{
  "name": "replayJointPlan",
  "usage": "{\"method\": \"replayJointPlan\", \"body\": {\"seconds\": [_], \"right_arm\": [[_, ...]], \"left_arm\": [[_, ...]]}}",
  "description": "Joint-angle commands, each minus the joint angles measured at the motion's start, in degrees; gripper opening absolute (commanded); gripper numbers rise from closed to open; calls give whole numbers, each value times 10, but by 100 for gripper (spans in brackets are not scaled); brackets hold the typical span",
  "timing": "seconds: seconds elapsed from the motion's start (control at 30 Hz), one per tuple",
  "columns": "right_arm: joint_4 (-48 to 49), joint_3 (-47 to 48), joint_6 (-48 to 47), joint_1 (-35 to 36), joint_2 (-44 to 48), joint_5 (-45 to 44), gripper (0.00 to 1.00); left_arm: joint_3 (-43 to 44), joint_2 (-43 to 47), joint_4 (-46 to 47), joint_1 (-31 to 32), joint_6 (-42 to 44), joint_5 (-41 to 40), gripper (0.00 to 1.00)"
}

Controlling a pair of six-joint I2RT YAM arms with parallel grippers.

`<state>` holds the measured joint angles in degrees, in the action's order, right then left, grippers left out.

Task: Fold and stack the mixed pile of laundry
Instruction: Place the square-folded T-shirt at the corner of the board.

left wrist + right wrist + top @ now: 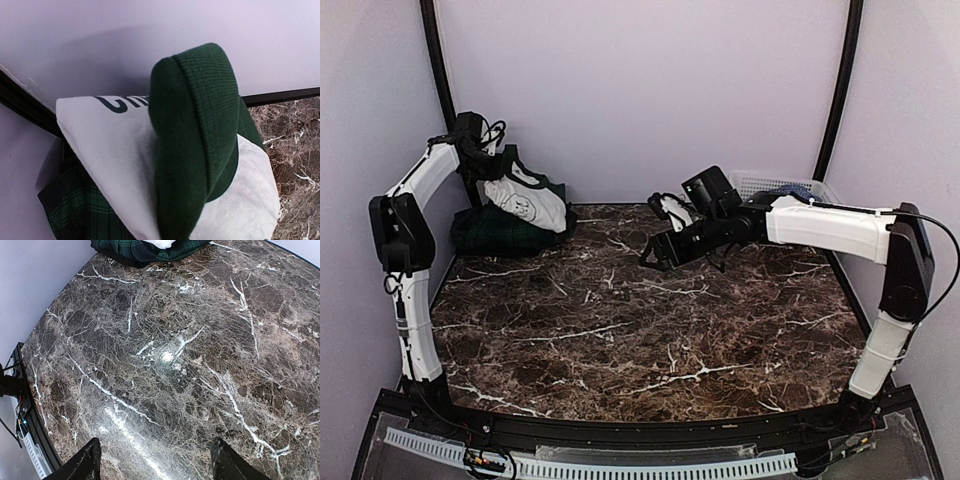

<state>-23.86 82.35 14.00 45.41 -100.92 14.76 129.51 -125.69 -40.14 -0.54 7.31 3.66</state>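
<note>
The held end of the white garment is still hanging above the folded plaid garment (500,232), so the left gripper will next go down toward the plaid garment's end by the corner post.
My left gripper (488,140) is raised in the far left corner, shut on a white garment with dark green parts (528,196). The garment hangs down onto a folded dark green plaid garment (500,232). In the left wrist view a green ribbed sleeve (192,135) and white cloth (107,140) cover my fingers, with plaid (70,210) below. My right gripper (655,256) is open and empty above the middle of the marble table (650,330). Its two fingertips (92,460) frame bare marble. A dark blue cloth (786,188) lies in the basket.
A white lattice basket (750,182) stands at the back right against the wall. Black frame posts (432,60) stand in both back corners. The plaid garment's edge (135,247) shows at the top of the right wrist view.
</note>
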Motion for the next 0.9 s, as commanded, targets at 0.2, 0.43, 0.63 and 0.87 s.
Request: {"method": "replayJointPlan", "body": {"seconds": [0.2, 0.43, 0.63, 0.87], "right_arm": [[-1, 19, -1, -1, -13, 7, 72], [-18, 39, -4, -1, -24, 5, 72], [-28, 50, -3, -1, -31, -4, 75], [-44, 59, -3, -7, -17, -28, 82]], "left_arm": [[6, -63, 74, -30, 30, -87, 0], [-4, -95, 116, -42, 41, -161, 4], [12, -121, 120, -50, 39, -193, 27], [42, -96, 96, -56, -3, -258, 65]]}}
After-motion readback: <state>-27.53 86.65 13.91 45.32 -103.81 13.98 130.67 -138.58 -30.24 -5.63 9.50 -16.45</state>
